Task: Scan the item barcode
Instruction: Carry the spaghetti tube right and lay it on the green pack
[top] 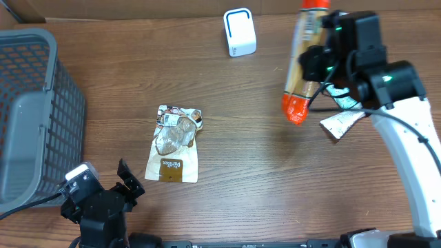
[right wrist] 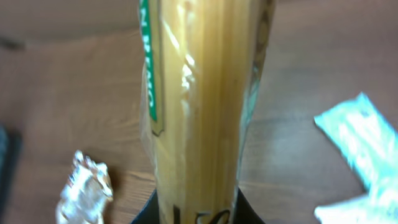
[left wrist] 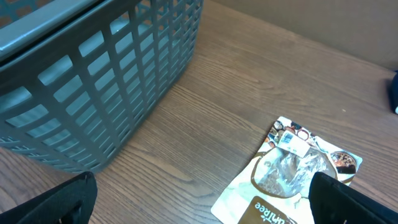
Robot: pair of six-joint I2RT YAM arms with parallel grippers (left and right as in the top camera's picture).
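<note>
My right gripper turns and moves down toward the right in the overhead view next, letting go of the spaghetti packet (right wrist: 199,106) onto the white packet (right wrist: 346,211). The packet of spaghetti hangs above the table.
A long clear packet of spaghetti (top: 302,58) with orange-red ends hangs above the table at the back right. My right gripper (top: 324,58) is shut on it. In the right wrist view the spaghetti packet (right wrist: 199,106) fills the middle, and the right gripper (right wrist: 199,208) clamps its lower part with a dark finger on each side. A white box-shaped scanner (top: 240,32) stands at the back, left of the packet. My left gripper (top: 102,187) rests open at the front left; in its own view the left gripper (left wrist: 202,199) holds nothing.
A white and brown snack pouch (top: 176,145) lies flat at centre left, just ahead of the left fingers (left wrist: 348,202). A grey slatted basket (top: 34,117) fills the left side. A white packet (top: 341,122) lies under the right arm. A crinkled silvery wrapper (right wrist: 84,190) shows on the wood.
</note>
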